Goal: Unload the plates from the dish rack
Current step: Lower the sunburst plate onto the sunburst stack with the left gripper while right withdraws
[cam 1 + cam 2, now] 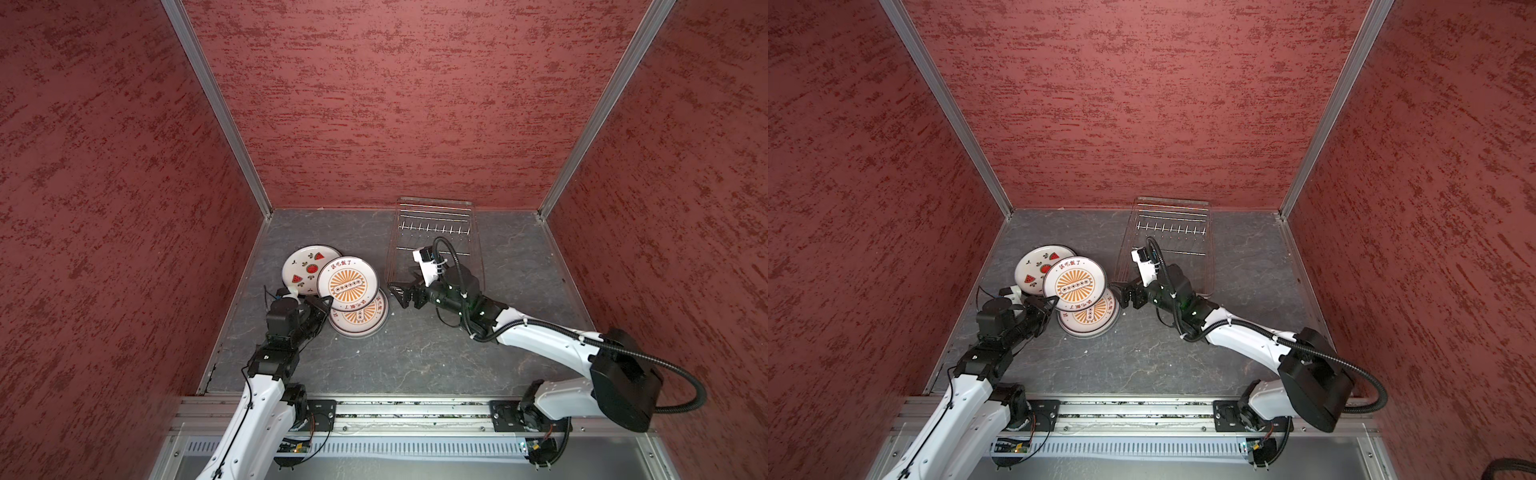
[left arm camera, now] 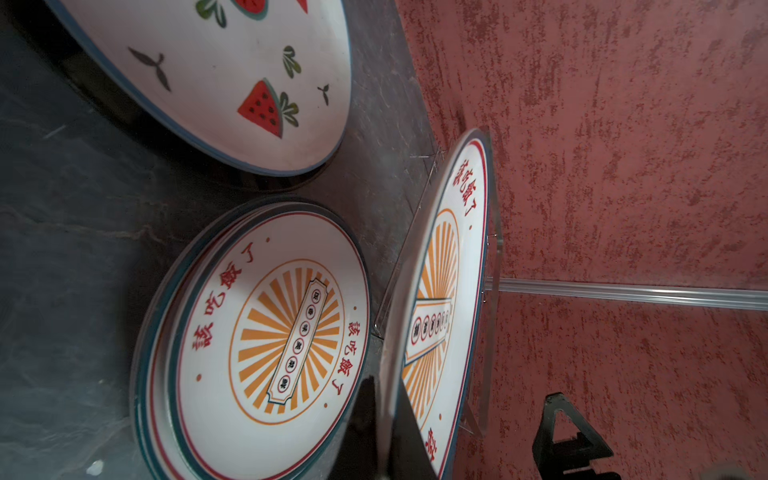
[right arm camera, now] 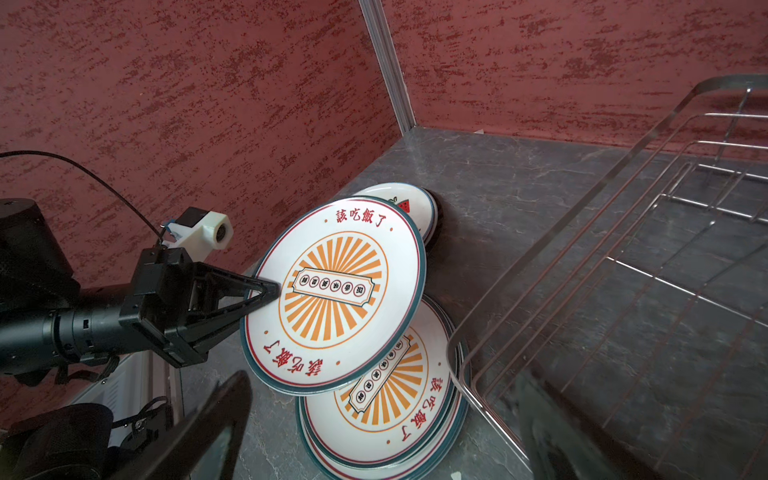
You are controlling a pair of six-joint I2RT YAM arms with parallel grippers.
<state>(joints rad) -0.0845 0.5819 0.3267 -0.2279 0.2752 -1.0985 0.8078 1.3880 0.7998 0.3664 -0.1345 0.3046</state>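
The left gripper needs to move down next until its plate touches the stack of sunburst plates below it, and then let go of the plate's rim, because the patterns match.
My left gripper (image 1: 328, 301) is shut on the rim of an orange sunburst plate (image 1: 347, 284), which it holds tilted above a stack of like plates (image 1: 361, 318) on the table. In the left wrist view the rim of the held plate (image 2: 449, 270) runs between the two fingers. A watermelon plate lies on something dark behind on the left. The wire dish rack (image 1: 436, 232) stands at the back right, and I see no plate in it. My right gripper (image 1: 397, 294) hangs open between the plates and the rack, with nothing in it.
Red textured walls close in the grey stone-look table (image 1: 415, 357) on three sides. The rack's near corner (image 3: 461, 345) almost touches the sunburst stack (image 3: 395, 407). An aluminium rail (image 1: 395, 409) carrying both arm bases runs along the front edge.
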